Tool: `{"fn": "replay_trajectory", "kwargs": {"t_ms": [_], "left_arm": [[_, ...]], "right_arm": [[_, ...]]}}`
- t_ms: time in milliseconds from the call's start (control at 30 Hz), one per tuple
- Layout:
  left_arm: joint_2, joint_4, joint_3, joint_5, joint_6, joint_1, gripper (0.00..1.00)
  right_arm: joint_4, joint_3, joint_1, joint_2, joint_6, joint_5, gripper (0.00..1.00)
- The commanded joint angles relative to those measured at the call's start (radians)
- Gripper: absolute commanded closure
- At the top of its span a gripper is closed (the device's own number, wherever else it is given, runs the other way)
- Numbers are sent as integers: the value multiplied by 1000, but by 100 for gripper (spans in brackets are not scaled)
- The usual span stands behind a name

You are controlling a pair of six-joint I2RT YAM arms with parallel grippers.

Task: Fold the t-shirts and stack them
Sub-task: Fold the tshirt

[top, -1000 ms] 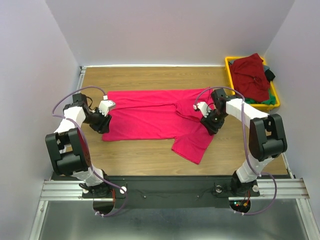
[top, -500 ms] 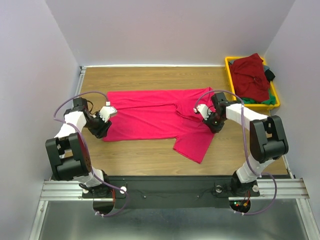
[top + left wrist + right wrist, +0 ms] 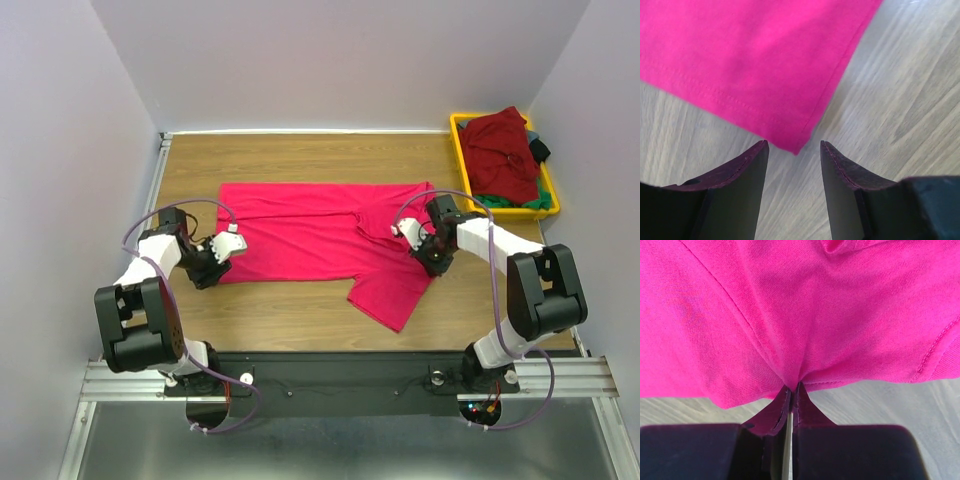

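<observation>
To get onto the hem corner, only its tip between the open fingertips, my left gripper should lower and shift slightly first, then close.
A crimson t-shirt (image 3: 310, 235) lies spread flat across the wooden table, one sleeve hanging toward the front (image 3: 388, 295). My left gripper (image 3: 222, 256) is open just off the shirt's lower left corner (image 3: 795, 145), which lies between its fingertips without being gripped. My right gripper (image 3: 425, 243) is shut on the crimson shirt's right edge (image 3: 790, 375), the cloth bunched at its tips. A maroon t-shirt (image 3: 500, 150) lies heaped in the yellow bin, with green cloth (image 3: 540, 200) and dark cloth (image 3: 540, 150) under it.
The yellow bin (image 3: 456, 126) stands at the back right corner of the table (image 3: 300, 160). Purple-grey walls close in the table on the left, back and right. A black rail (image 3: 340, 370) runs along the near edge.
My left gripper moved a little toward the near left corner. The shirt shifted slightly right as the right gripper pulled it.
</observation>
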Motion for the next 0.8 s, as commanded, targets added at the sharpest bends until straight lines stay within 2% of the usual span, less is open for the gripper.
{"fn": "replay_trajectory", "kwargs": {"t_ms": [0,100,200,300,333,400,433,500,767], "left_arm": [[-38,22,-39,-15,79,-38,43],[-14,68,-56,-45,76,-59,43],[20,90,-70,-77,85,-72,47],[34,84,-94,-113,102,-74,61],[31,82,-103,-123,113,-74,70],[9,84,-126,-143,117,-72,80],[2,80,-131,-146,122,-72,89],[-18,56,-114,-134,126,-60,99],[23,-116,90,-45,133,-14,100]], "right_arm": [[-115,-26,10,13,25,-16,99],[-121,-16,10,18,30,-17,99],[-127,-7,10,24,34,-13,100],[-138,-4,10,16,36,-10,99],[-141,-4,10,12,36,-10,99],[-153,-4,10,-5,37,-6,100],[-159,-3,10,-11,37,-6,99],[-175,6,10,-28,42,-2,99],[-224,114,8,-22,40,27,99]]}}
